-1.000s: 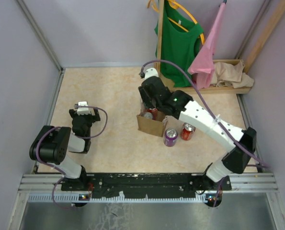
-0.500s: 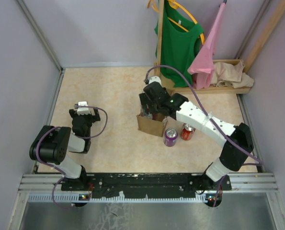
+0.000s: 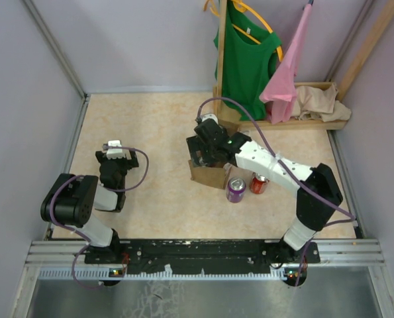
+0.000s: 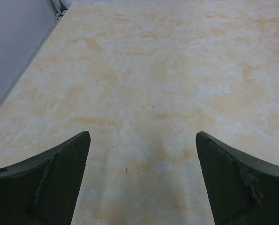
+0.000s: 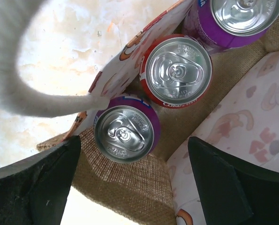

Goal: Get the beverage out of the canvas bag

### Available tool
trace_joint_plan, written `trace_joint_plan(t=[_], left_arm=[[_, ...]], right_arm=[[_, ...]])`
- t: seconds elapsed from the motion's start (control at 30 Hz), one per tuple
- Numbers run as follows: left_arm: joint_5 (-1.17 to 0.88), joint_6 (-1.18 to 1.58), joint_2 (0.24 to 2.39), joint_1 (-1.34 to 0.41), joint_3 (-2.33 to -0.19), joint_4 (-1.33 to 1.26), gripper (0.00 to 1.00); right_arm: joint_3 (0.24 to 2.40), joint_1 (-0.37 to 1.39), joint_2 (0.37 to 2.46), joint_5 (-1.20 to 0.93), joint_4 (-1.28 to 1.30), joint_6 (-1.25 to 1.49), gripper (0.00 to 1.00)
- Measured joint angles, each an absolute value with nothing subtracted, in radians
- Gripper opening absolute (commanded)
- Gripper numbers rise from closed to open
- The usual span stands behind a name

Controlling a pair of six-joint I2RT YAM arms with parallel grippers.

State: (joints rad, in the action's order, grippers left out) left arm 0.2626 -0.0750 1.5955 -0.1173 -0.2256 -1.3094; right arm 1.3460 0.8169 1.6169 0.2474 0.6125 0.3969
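The near purple can (image 5: 124, 134) is still below my fingers, which are spread wider than it. My right gripper will next move down through the bag's opening around the can.
The tan canvas bag (image 3: 207, 175) stands upright mid-table. My right gripper (image 3: 205, 150) hangs right over its mouth and hides the inside from above. The right wrist view looks straight down into the bag (image 5: 130, 192). A purple can (image 5: 125, 133) and a red can (image 5: 177, 70) stand side by side in there, with a second purple can (image 5: 237, 18) at the top edge. My right gripper (image 5: 134, 185) is open, its fingers (image 5: 36, 183) spread wider than the near purple can and above it, touching nothing. A pale handle (image 5: 31, 89) loops across the left. My left gripper (image 4: 143, 178) is open over bare table.
A purple can (image 3: 236, 189) and a red can (image 3: 259, 182) stand on the table just right of the bag. At the back right, a wooden rack (image 3: 220, 59) carries a green shirt (image 3: 248, 63) and pink cloth (image 3: 286, 73), with a beige cloth heap (image 3: 321, 101) beside it.
My right gripper went from shut to wide open while moving down, ending over the bag's mouth and covering the cans. The left arm stayed still.
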Motion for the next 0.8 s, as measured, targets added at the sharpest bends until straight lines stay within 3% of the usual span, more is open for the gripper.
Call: trace_joint_plan(t=[0.43, 0.8], left_arm=[[0.263, -0.075, 1.596, -0.117, -0.226, -1.309, 1.0], [0.263, -0.075, 1.596, -0.117, -0.226, -1.309, 1.0]], right_arm=[[1.35, 0.813, 1.719, 0.249, 0.575, 0.421, 0.96], [1.349, 0.809, 1.773, 0.249, 0.547, 0.443, 0.69]])
